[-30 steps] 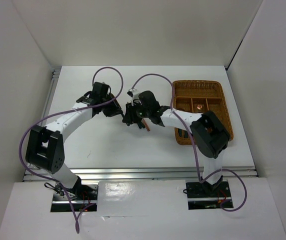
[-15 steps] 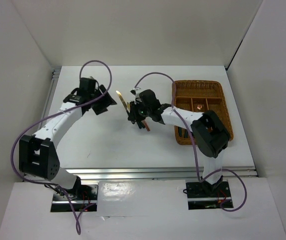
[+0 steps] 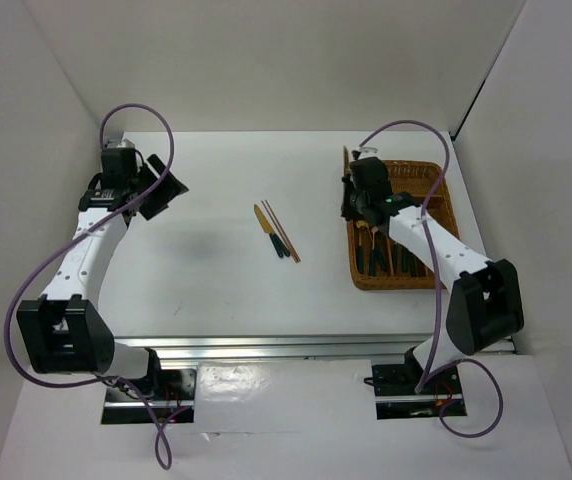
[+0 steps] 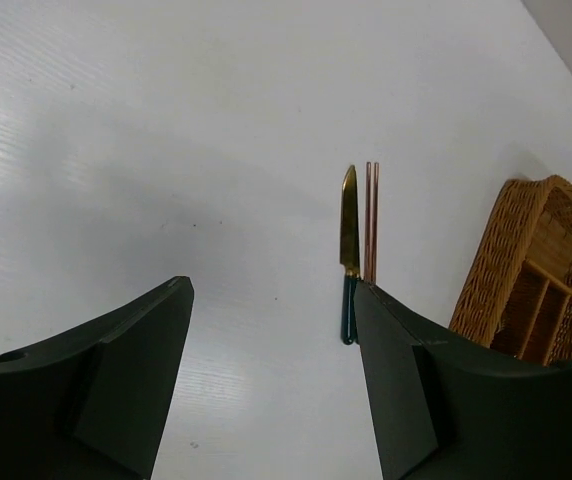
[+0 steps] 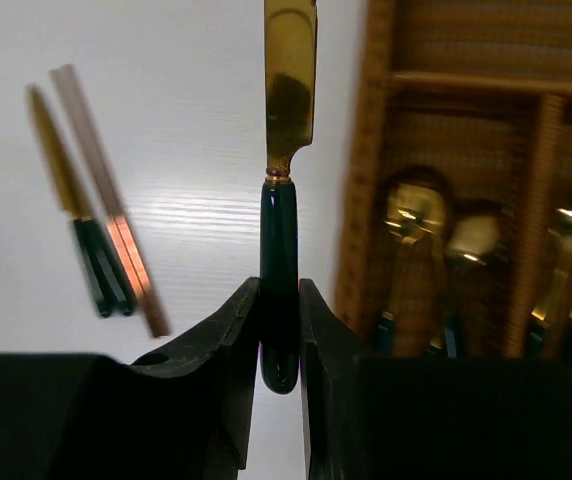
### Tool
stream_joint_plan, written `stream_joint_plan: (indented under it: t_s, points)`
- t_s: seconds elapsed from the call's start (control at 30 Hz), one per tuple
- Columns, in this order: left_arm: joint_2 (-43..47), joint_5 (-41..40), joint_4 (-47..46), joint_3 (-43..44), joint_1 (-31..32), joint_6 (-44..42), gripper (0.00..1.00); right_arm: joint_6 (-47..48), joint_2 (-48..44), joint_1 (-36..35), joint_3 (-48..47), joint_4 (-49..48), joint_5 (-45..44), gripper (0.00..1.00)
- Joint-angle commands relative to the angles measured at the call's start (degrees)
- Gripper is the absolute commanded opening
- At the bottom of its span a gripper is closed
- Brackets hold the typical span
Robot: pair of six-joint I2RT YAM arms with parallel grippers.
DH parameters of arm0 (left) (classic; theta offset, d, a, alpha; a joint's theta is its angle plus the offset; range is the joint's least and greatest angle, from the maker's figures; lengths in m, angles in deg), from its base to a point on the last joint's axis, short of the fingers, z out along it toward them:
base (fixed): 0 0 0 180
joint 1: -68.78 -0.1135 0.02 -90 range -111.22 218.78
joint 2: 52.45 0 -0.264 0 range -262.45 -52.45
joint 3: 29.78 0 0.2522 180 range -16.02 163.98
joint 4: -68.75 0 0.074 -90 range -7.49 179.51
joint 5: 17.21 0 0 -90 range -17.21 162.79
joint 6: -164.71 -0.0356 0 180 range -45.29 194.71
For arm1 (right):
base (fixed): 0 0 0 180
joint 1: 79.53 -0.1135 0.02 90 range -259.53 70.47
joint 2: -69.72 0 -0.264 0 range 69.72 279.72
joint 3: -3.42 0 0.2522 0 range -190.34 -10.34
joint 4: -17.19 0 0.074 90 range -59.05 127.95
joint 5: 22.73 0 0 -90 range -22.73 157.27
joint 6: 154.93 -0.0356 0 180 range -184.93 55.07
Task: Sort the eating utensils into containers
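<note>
The wall-side section (image 3: 440,211) lies to my right gripper's right in the top view, so it will next move past the tray's occupied sections, then down, and release the knife.
My right gripper (image 5: 279,290) is shut on the dark green handle of a knife (image 5: 289,90), its gold blade pointing away from me. In the top view this gripper (image 3: 351,195) hovers at the left edge of the wicker tray (image 3: 406,284), the containers, with the held knife (image 3: 346,160) sticking out beyond it. Two more knives (image 3: 268,230) and two brown chopsticks (image 3: 282,232) lie side by side mid-table. My left gripper (image 3: 166,190) stands open and empty at the far left. In its wrist view, that gripper (image 4: 271,290) faces the knives (image 4: 349,250) and chopsticks (image 4: 371,215).
Several gold-headed, green-handled utensils (image 3: 381,255) lie in the tray's near compartments (image 5: 366,150). The tray (image 4: 496,260) sits at the table's right side. White walls enclose the table on three sides.
The two grippers were together mid-table. The left one opened and swung back to the far left. The right one carried a knife rightward to the tray's left edge.
</note>
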Motion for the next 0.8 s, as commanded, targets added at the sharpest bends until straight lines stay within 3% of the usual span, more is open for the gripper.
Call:
stream_joint_plan:
  t_s: [0.0, 0.13, 0.3, 0.53, 0.77]
  points:
    - [-1.4, 1.7, -0.5, 1.1, -0.3, -3.2, 0.80, -0.3, -2.3, 2.7, -1.0, 10.7, -13.7, 0.06]
    - [-4.6, 3.0, -0.5, 3.6, -0.8, -4.4, 0.81, -4.3, -2.3, 8.3, -1.0, 18.1, -21.3, 0.08]
    - [-8.7, 3.5, 0.0, 6.0, -0.8, -4.9, 0.81, -5.0, -3.4, 17.6, -1.0, 22.0, -21.4, 0.08]
    - [-12.3, 4.6, 0.0, 7.3, -1.3, -5.4, 0.81, -4.4, -2.5, 22.7, 0.8, 27.8, -28.9, 0.10]
    - [-14.8, 5.2, 0.0, 8.4, -1.8, -6.5, 0.81, -5.0, 1.9, 22.7, 1.3, 30.4, -31.3, 0.18]
